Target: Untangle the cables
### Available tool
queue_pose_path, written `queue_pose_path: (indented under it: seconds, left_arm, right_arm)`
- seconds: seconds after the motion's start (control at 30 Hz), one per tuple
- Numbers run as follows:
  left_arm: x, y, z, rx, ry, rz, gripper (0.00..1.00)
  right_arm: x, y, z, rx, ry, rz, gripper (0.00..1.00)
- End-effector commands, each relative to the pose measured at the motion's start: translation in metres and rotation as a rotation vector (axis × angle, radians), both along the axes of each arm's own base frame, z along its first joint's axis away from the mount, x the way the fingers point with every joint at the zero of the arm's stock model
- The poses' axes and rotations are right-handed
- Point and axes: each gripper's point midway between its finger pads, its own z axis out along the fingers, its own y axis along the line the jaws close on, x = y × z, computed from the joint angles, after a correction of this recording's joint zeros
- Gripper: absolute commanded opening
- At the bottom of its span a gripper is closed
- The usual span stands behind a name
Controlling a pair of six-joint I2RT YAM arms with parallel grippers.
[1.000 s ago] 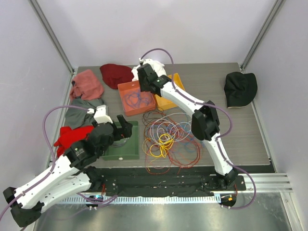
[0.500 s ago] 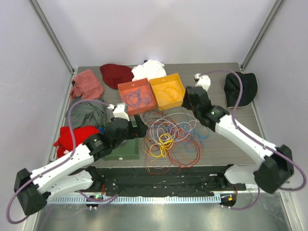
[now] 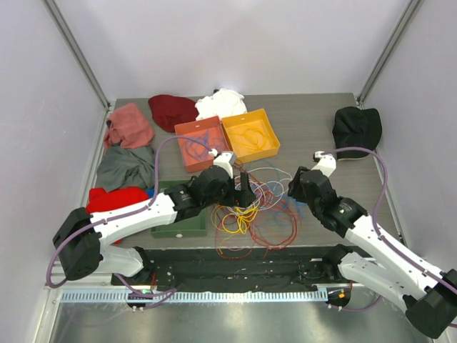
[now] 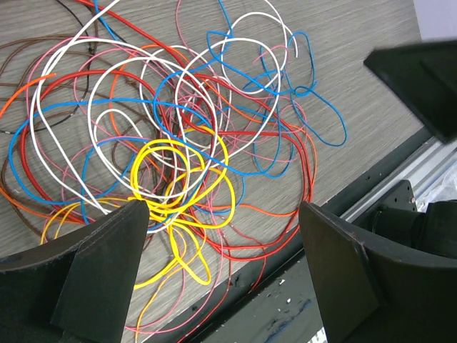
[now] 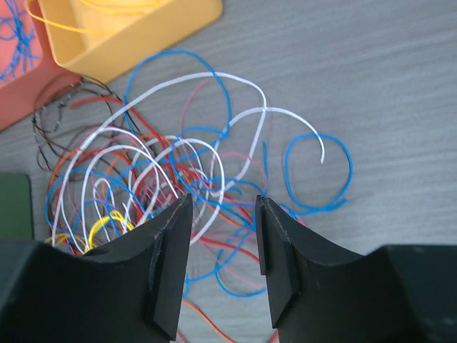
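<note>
Next, my right gripper lowers and draws slightly back onto the blue cable pieces at the heap's edge (image 3: pixel 297 208) (image 5: pixel 243 217), as they lie below its open fingers.
The cables (image 3: pixel 260 211) lie in one tangled heap of red, yellow, blue, white and orange loops near the table's front edge. My left gripper (image 3: pixel 243 191) hangs over the heap's left side, and its fingers (image 4: pixel 107 264) stand wide open, with yellow loops (image 4: pixel 178 179) below and nothing held. In the left wrist view that gripper (image 4: pixel 225 264) frames the table's front edge. At the heap's right side is my right gripper (image 3: pixel 296 187). From its own wrist this gripper (image 5: pixel 223 257) stands open above blue and white strands (image 5: pixel 214 136), gripping none.
Behind the heap stand an orange tray (image 3: pixel 183 146) holding blue wire and a yellow tray (image 3: pixel 275 139) holding yellow wire. A green tray (image 3: pixel 182 227) lies under the left arm. Clothes are piled along the left and back, with a black hat (image 3: pixel 355 131) at the right.
The right arm swung from the back trays down to the heap's right side. The left gripper moved right, from over the green tray to over the heap, and its jaws narrowed a little.
</note>
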Motion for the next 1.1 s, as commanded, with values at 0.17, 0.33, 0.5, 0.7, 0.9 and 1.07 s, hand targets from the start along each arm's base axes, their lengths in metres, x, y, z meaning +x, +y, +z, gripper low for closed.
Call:
queue_pose_path:
  seconds: [0.17, 0.33, 0.5, 0.7, 0.9, 1.07]
  left_arm:
    - [0.004, -0.007, 0.011, -0.053, -0.029, 0.001, 0.91]
    - [0.002, -0.004, 0.005, -0.047, -0.018, 0.009, 0.91]
    - [0.001, -0.003, 0.002, -0.044, -0.017, 0.009, 0.91]
    - [0.000, 0.005, 0.004, -0.047, -0.030, 0.024, 0.91]
    - [0.004, 0.023, 0.023, -0.077, -0.105, 0.088, 0.91]
    - [0.006, 0.039, 0.041, -0.110, -0.175, 0.133, 0.93]
  right_arm:
    - [-0.034, -0.008, -0.044, 0.000, 0.151, -0.010, 0.49]
    - [-0.037, -0.006, -0.064, -0.019, 0.216, -0.014, 0.47]
    - [-0.036, -0.011, -0.077, -0.079, 0.264, -0.043, 0.31]
    - [-0.021, -0.002, -0.044, -0.014, 0.159, -0.052, 0.01]
    - [0.010, 0.011, 0.109, 0.072, -0.176, 0.022, 0.01]
    - [0.028, 0.032, 0.255, 0.139, -0.402, 0.110, 0.01]
